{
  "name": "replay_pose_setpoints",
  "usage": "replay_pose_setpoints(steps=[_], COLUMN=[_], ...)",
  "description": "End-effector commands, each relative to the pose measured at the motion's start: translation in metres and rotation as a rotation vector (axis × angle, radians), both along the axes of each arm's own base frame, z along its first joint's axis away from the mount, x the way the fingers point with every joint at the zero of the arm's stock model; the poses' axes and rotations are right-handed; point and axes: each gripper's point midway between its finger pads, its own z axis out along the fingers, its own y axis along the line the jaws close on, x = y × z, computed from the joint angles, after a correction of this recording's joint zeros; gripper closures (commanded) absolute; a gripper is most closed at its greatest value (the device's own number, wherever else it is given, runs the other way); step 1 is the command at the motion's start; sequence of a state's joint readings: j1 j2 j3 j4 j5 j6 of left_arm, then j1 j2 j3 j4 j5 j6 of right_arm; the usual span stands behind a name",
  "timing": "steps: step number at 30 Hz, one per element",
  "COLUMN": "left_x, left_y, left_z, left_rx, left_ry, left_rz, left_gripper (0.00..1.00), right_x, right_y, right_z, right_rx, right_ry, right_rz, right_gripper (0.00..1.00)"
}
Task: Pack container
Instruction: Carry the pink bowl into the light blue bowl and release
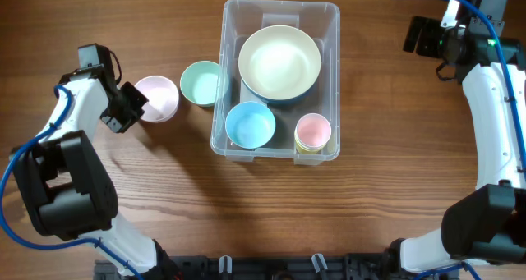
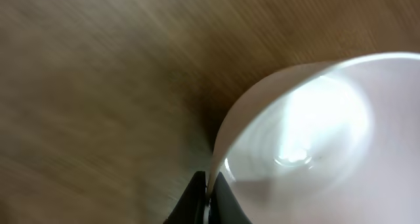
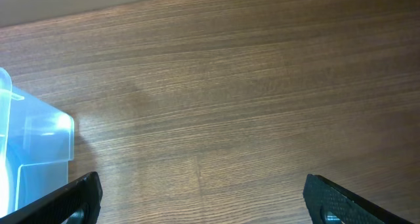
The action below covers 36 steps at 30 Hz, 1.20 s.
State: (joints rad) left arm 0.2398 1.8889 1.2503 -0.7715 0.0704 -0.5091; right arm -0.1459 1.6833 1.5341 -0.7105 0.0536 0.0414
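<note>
The blue bowl [image 1: 250, 124] in the container is empty. So my left gripper lifts the pink bowl [image 1: 158, 98] next, then lowers it onto the blue bowl.
The clear plastic container [image 1: 233, 17] stands at the middle of the table. It holds a large cream bowl [image 1: 279, 62], a blue bowl [image 1: 250, 124] and a pink cup [image 1: 312, 132]. A mint green bowl [image 1: 200, 83] sits just left of the container. A pale pink bowl [image 1: 158, 98] sits further left. My left gripper [image 1: 134, 107] is shut on the left rim of the pink bowl; the wrist view shows the fingers [image 2: 209, 198] pinching the rim [image 2: 223, 138]. My right gripper [image 1: 421, 35] is open and empty at the far right, over bare wood [image 3: 203, 198].
A corner of the container [image 3: 39, 145] shows at the left of the right wrist view. The wooden table surrounds everything. Both arm bases stand at the near corners.
</note>
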Motion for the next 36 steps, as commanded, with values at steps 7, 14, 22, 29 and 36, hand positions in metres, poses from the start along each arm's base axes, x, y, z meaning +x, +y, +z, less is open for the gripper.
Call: replay_pose_setpoints(steps=[7, 14, 22, 29, 36], left_x=[0.001, 0.022, 0.010, -0.007, -0.019], left_y=[0.045, -0.016, -0.136, -0.206, -0.243], left_z=[0.087, 0.190, 0.245, 0.209, 0.161], left_rx=[0.131, 0.065, 0.004, 0.022, 0.013], left_ry=[-0.132, -0.458, -0.635, -0.512, -0.358], left_rz=[0.058, -0.081, -0.380, -0.571, -0.679], left_gripper=[0.96, 0.96, 0.96, 0.96, 0.96], right_x=[0.002, 0.002, 0.002, 0.002, 0.002], right_y=[-0.002, -0.002, -0.001, -0.002, -0.002], right_z=[-0.003, -0.003, -0.003, -0.003, -0.003], right_rx=[-0.001, -0.001, -0.001, -0.001, 0.000], right_ry=[0.004, 0.004, 0.004, 0.004, 0.003], right_rz=[-0.017, -0.017, -0.016, -0.017, -0.017], right_gripper=[0.00, 0.00, 0.00, 0.00, 0.00])
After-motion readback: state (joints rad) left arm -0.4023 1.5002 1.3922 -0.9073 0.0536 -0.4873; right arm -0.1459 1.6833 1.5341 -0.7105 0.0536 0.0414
